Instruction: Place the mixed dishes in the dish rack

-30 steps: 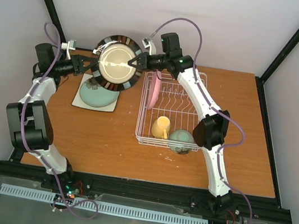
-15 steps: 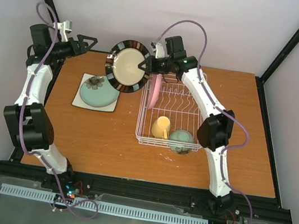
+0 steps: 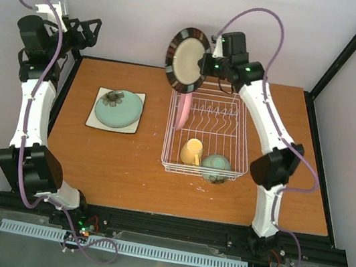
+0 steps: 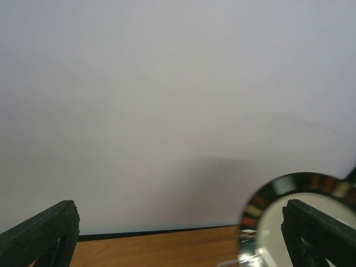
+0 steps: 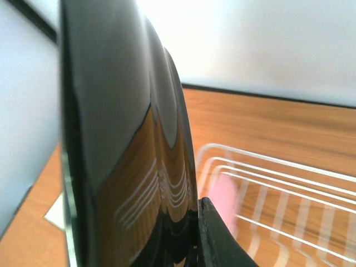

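Observation:
The robot's right gripper needs to move its plate to the right in the top view next and down into the dish rack's empty wires, because the pink plate (image 3: 183, 111) fills the slot beside them.
The dark brown round plate (image 3: 188, 59) hangs on edge above the back left corner of the dish rack (image 3: 198, 174), and my right gripper (image 3: 207, 64) is shut on its rim. In the right wrist view the plate's glossy back (image 5: 122, 139) fills the left half, with one finger (image 5: 217, 239) pressed against it. The pink plate (image 3: 183, 111) stands among the tines, and the yellow mug (image 3: 192, 151) and pale green bowl (image 3: 215, 165) sit at the rack's front. My left gripper (image 3: 89, 30) is open and empty, raised high at the far left. The teal flower-marked plate (image 3: 118, 108) lies on the cream square plate (image 3: 92, 122).
The white back wall is close behind both grippers. Black frame posts run along the table's left and right edges. Bare wood shows between the stacked plates and the rack.
My left gripper let go of the dark plate, opened wide and drew back up to the far left. The right gripper carried the plate rightward, over the rack's back corner.

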### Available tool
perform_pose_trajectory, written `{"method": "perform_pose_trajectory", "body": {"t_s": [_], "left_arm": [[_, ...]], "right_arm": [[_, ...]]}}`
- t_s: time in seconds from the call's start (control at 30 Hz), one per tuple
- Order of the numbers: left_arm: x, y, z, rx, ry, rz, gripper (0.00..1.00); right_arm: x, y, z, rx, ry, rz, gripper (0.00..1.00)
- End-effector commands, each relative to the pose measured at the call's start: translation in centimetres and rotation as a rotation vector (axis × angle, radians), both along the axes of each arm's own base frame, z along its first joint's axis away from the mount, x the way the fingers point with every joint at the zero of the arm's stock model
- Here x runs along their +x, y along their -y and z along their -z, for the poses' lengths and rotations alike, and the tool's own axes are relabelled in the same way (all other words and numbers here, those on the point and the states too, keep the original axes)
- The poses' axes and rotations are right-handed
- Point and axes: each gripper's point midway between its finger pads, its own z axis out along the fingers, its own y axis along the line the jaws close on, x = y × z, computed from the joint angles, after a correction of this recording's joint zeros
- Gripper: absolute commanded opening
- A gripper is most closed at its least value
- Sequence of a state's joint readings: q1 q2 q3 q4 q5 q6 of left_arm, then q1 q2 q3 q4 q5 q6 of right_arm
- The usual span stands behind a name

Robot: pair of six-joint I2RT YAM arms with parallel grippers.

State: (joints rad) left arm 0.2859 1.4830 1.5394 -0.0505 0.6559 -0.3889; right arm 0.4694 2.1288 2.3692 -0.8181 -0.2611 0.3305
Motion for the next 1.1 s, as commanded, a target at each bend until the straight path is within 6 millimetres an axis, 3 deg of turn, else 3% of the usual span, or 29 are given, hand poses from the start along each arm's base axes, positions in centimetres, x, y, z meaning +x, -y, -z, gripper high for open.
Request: {"method": "perform_pose_trajectory", "body": {"t_s": [0.0, 0.17, 0.33, 0.43, 0.63, 1.07], "left_arm": [[0.3, -2.3, -0.3, 0.073, 0.003, -0.141, 1.00], [0.5, -3.3, 0.9, 0.091, -0.040, -0.198, 1.00], [0.3, -4.3, 3.1, 0.098, -0.122, -0.258, 1.00], [-0.1, -4.7, 4.3, 0.107, -0.161, -0.287, 1.00], [-0.8, -5.5, 6.5, 0.124, -0.219, -0.339, 1.00], [-1.3, -5.3, 6.6, 0.121, -0.211, -0.337, 1.00]], "right_arm": [[-2.0, 8.5, -10.9, -0.032, 0.271, 0.288, 0.03], [-4.8, 14.7, -7.6, -0.176, 0.173, 0.527, 0.03], [-7.6, 17.4, -2.4, -0.307, -0.022, 0.624, 0.03], [-8.4, 17.0, 0.2, -0.324, -0.111, 0.622, 0.03], [-8.7, 14.0, 2.9, -0.337, -0.192, 0.580, 0.03], [-7.1, 11.1, 4.2, -0.312, -0.219, 0.512, 0.03]]}}
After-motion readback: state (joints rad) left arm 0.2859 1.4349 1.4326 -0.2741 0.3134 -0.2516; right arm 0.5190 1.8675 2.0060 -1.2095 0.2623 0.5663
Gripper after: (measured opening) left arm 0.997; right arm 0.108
